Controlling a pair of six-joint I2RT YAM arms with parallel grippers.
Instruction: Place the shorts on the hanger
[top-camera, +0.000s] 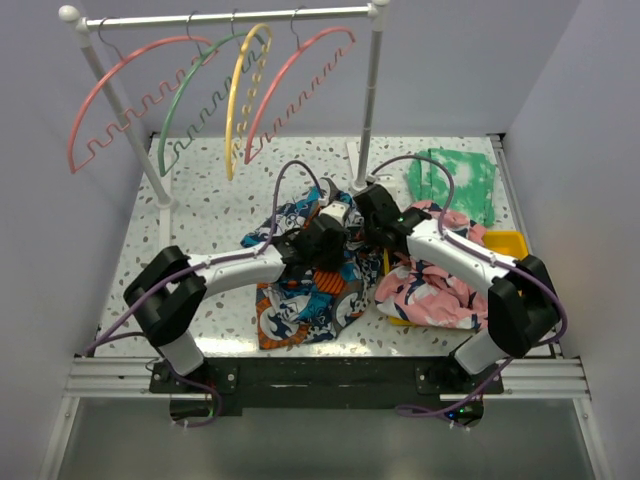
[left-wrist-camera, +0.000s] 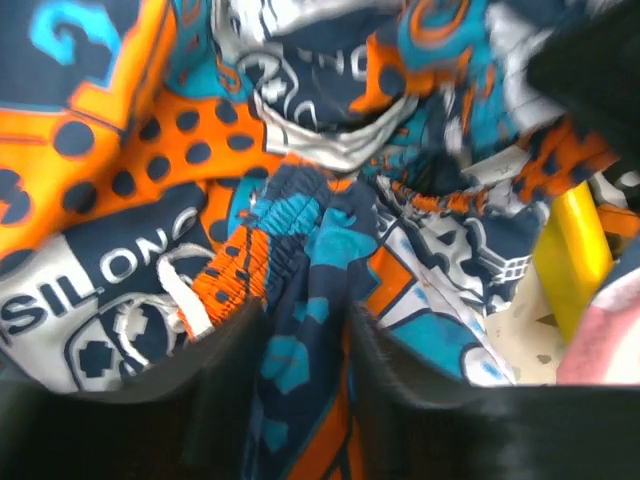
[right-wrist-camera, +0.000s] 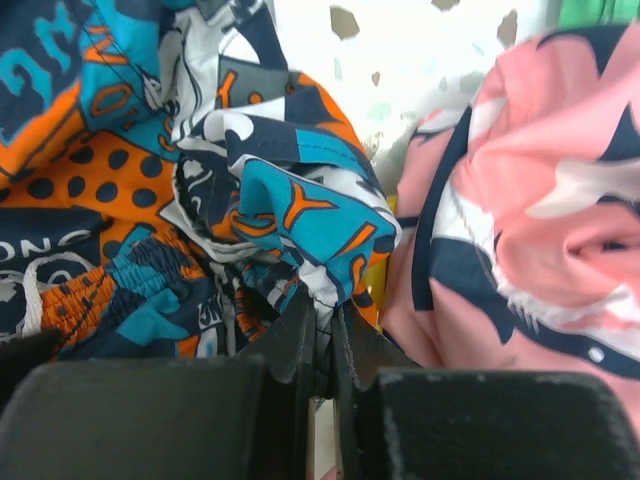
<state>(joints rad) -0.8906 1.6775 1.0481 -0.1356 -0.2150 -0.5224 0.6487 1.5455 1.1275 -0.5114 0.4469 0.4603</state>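
The shorts (top-camera: 325, 308) lie crumpled, so next I should move my right gripper up and back toward my base, and only then let go of its fold.
The shorts (top-camera: 300, 300), in a blue, orange, grey and white print, lie bunched on the table between my two arms. My left gripper (top-camera: 326, 232) is down in the bunch; in the left wrist view it (left-wrist-camera: 305, 370) is closing on a fold of the shorts (left-wrist-camera: 130, 180). My right gripper (top-camera: 370, 212) is at the bunch's right edge; in the right wrist view it (right-wrist-camera: 325, 330) pinches a thin fold of the shorts (right-wrist-camera: 290, 210). Two coral-pink hangers (top-camera: 160, 42) (top-camera: 327, 33) hang on the rail at the back, apart from both grippers.
A green hanger (top-camera: 195, 95) and a yellow hanger (top-camera: 243, 90) hang between the pink ones. A pink floral garment (top-camera: 435, 290) (right-wrist-camera: 520, 200) lies over a yellow bin (top-camera: 505, 242) at the right. A green-and-white cloth (top-camera: 455, 180) lies at the back right.
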